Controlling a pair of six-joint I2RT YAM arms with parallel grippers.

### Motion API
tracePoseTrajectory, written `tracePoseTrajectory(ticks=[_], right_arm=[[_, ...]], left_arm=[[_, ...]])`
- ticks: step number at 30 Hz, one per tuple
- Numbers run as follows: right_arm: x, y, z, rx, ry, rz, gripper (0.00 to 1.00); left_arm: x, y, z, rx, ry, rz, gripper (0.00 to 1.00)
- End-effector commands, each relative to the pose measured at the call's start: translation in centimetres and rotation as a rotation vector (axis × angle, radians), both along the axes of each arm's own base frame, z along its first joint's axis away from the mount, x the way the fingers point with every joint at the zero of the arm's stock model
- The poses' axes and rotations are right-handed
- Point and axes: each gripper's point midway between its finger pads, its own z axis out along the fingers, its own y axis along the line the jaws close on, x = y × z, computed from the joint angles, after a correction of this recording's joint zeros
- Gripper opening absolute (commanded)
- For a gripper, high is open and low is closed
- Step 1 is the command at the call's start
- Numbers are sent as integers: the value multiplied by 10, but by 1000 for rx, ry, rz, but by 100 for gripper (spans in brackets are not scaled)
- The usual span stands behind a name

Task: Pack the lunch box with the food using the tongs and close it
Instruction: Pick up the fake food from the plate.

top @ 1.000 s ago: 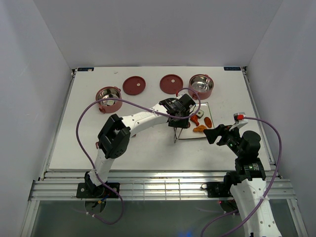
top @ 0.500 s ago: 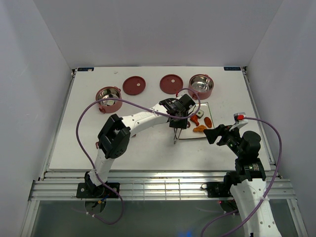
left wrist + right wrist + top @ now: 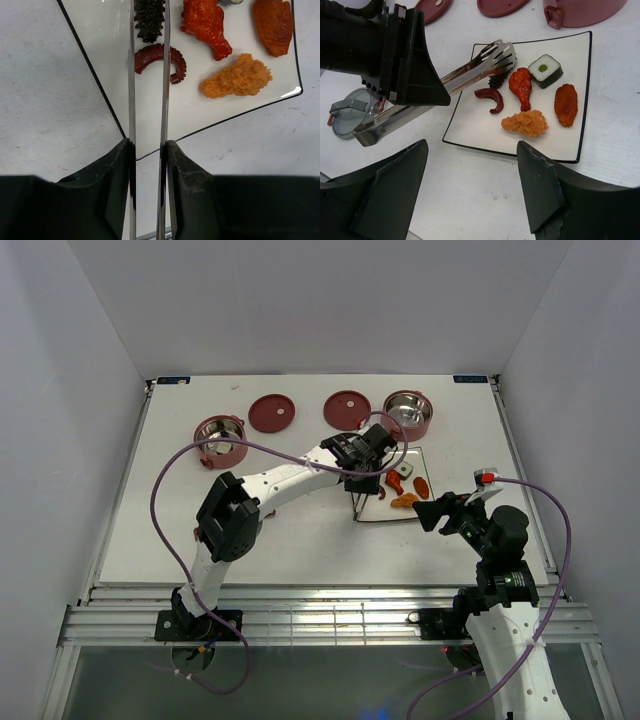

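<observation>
The ends of the tongs are on either side of the spiky stick, so I need to lift my left gripper, swing it over the red bowl to its left [image 3: 221,439] in the top view and let go.
My left gripper [image 3: 148,145] [image 3: 365,455] is shut on the silver tongs [image 3: 164,100] [image 3: 470,70], pressing both arms. The tong tips flank the dark spiky stick [image 3: 149,20] on the white square plate [image 3: 100,35]. Next to it lie the dark-red curved tentacle [image 3: 160,54], an orange drumstick [image 3: 206,25], an orange nugget [image 3: 237,77], an orange slice [image 3: 274,25] and a white sushi roll with a green centre [image 3: 545,70] and dark sides. The lunch box stands apart as two red bowls [image 3: 220,433] [image 3: 408,413]. My right gripper [image 3: 470,150] [image 3: 432,512] hangs open and holds nothing, near the plate's front edge.
Two dark-red disc lids [image 3: 271,412] [image 3: 347,409] lie at the back between the bowls. A grey round cover with red clasps [image 3: 347,117] sits beyond the left arm in the right wrist view. A purple cable [image 3: 160,500] loops over the table's left side.
The left gripper's jaws have squeezed the tongs narrower around the dark stick, and the left arm has shifted slightly toward the far side. The right arm has not moved.
</observation>
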Motion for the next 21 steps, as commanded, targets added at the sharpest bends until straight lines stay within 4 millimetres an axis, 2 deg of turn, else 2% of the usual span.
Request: tracePoseTrajectory(ticks=[1, 12, 21], right_arm=[[2, -1, 15, -1, -43, -5, 77], [3, -1, 13, -4, -38, -4, 77], [2, -1, 13, -1, -41, -5, 77]], left_arm=[[11, -1, 73, -97, -129, 16, 34], [20, 12, 89, -90, -169, 42, 29], [17, 14, 84, -80, -156, 35, 20]])
